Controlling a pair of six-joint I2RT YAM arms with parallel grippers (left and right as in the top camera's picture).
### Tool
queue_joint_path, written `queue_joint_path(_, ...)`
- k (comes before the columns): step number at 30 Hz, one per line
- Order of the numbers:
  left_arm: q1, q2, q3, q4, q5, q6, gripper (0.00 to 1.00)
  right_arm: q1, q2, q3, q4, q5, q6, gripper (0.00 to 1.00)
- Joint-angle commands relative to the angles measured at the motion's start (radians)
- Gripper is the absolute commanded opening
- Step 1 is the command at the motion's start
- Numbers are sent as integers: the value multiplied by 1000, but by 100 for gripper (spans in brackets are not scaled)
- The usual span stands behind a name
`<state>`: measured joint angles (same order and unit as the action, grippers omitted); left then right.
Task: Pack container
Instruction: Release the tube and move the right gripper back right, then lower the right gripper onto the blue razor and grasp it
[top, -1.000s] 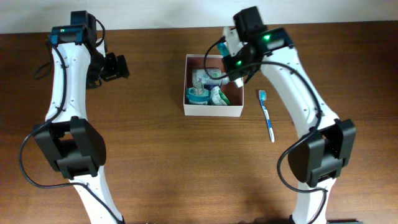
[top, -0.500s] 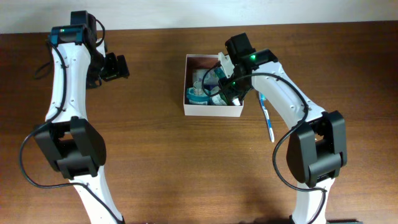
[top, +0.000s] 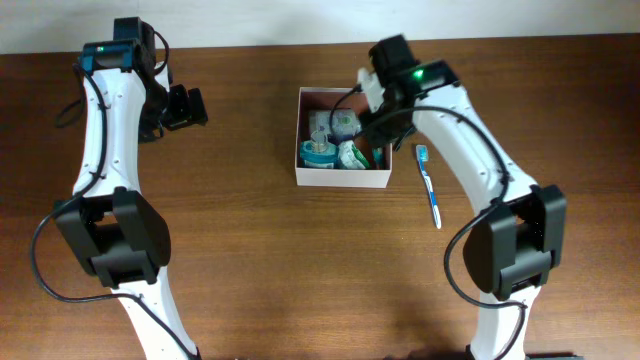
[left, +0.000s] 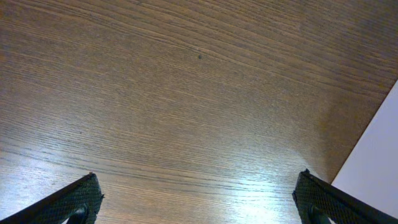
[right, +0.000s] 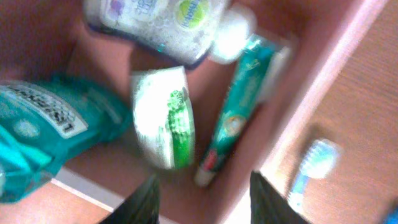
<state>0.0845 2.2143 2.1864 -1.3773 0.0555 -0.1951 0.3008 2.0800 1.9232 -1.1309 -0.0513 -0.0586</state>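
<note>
The blue razor (right: 392, 215) lies unpacked, below my right gripper and to its right in the wrist view, so the gripper will next go past the toothbrush and down onto it.
The container (top: 340, 179) is a square white-walled box with a pinkish-brown inside (right: 118, 171), standing at the table's middle back. In it lie a teal bottle (right: 43, 134), a clear bottle (right: 155, 22), a white-and-green tube (right: 165, 121) and a green toothpaste tube (right: 239, 115). My right gripper (top: 383, 128) hovers over the box's right side, open (right: 205, 202), with nothing between its fingers. The toothpaste tube lies free just beyond them. My left gripper (top: 186, 106) hangs wide open (left: 199, 205) over bare wood, far left of the box.
A blue toothbrush (top: 429, 186) lies on the table just right of the container, blurred in the right wrist view (right: 311, 168). A white surface (left: 373, 162) shows past the table edge beside the left gripper.
My right gripper went down into the container, opened, and drew back up a little; the toothpaste tube now lies in the box. The left arm has not moved.
</note>
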Motion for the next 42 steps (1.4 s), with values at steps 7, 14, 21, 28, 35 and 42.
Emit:
queue_joint_path(7,2,-28,13,0,8,2,99,-248,-14,71,-153,109,101,38)
queue_joint_path(14,2,-28,13,0,8,2,99,-407,-13,-22,-177,109,100,38)
queue_joint_path(21,2,-28,13,0,8,2,99,-454,-13,-214,-92,109,92,38)
queue_joint_path(28,2,-28,13,0,8,2,99,-452,-13,-380,77,109,-12,38)
queue_joint_path(35,2,-28,13,0,8,2,99,-453,-13,-523,236,109,-13,27)
queue_joint_path(42,2,-28,13,0,8,2,99,-453,-13,-557,270,111,-13,8)
